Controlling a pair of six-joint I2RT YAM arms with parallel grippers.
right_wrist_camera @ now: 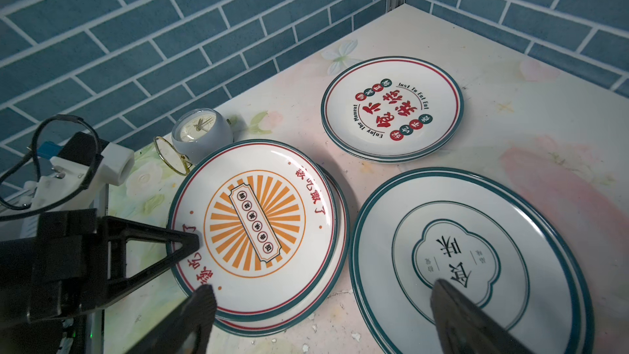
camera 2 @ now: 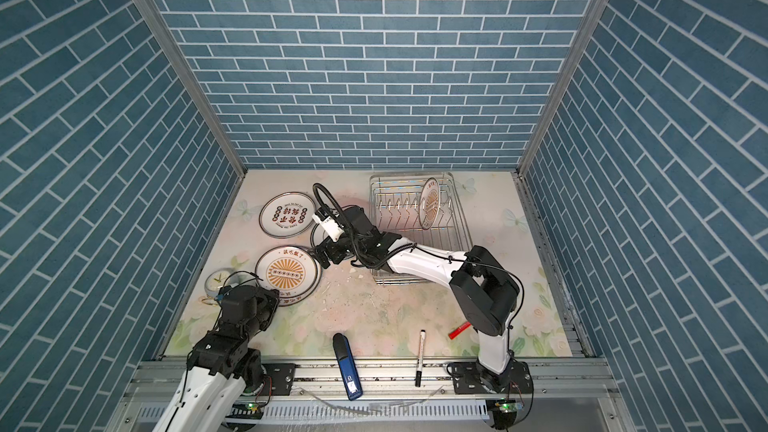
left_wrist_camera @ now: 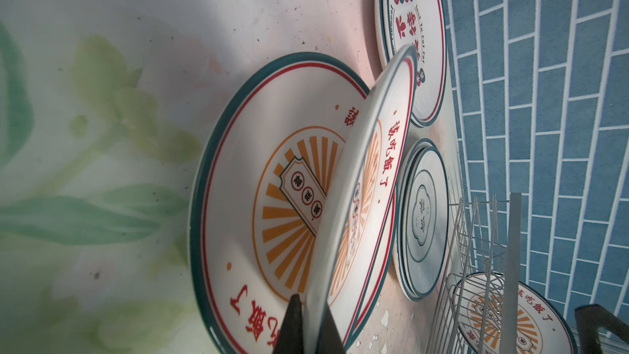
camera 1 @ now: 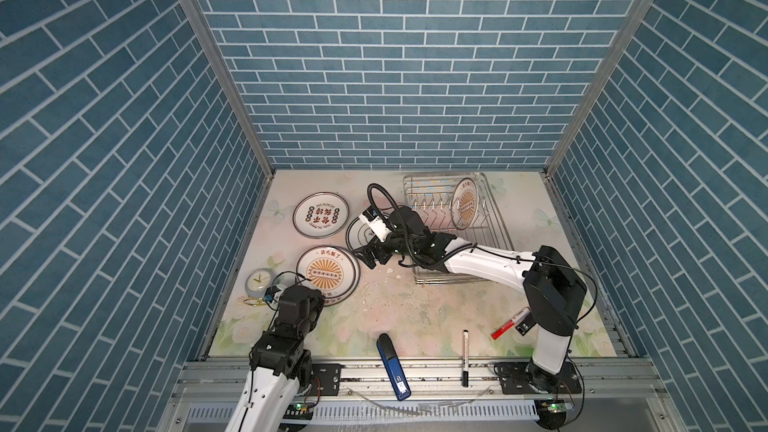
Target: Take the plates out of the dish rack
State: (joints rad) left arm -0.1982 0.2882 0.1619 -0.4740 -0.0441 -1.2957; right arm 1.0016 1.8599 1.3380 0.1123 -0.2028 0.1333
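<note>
My left gripper should next lower the held plate, still tilted above the lying sunburst plate (camera 1: 339, 297) (left_wrist_camera: 281, 186), flat onto that plate below and let go of its rim.
The dish rack (camera 1: 490, 238) stands at the back right, with one sunburst plate (camera 1: 464, 203) upright in it. My left gripper (left_wrist_camera: 311, 304) is shut on the rim of a sunburst plate (left_wrist_camera: 367, 165). That plate is tilted up over another sunburst plate (left_wrist_camera: 245, 199) lying on the table. In both top views this stack (camera 1: 327, 274) (camera 2: 286, 274) is at the left. Behind it lie red-character plates (camera 1: 320, 215) and emblem plates (right_wrist_camera: 459, 260). My right gripper (right_wrist_camera: 323, 289) hangs open and empty between the sunburst and emblem stacks.
A small white clock (camera 1: 258, 282) with a gold wire stand (camera 1: 254, 302) sits beside the left arm. Near the front edge lie a blue stapler-like object (camera 1: 392, 367), a black marker (camera 1: 465, 357) and a red marker (camera 1: 509, 328). Blue brick walls enclose three sides.
</note>
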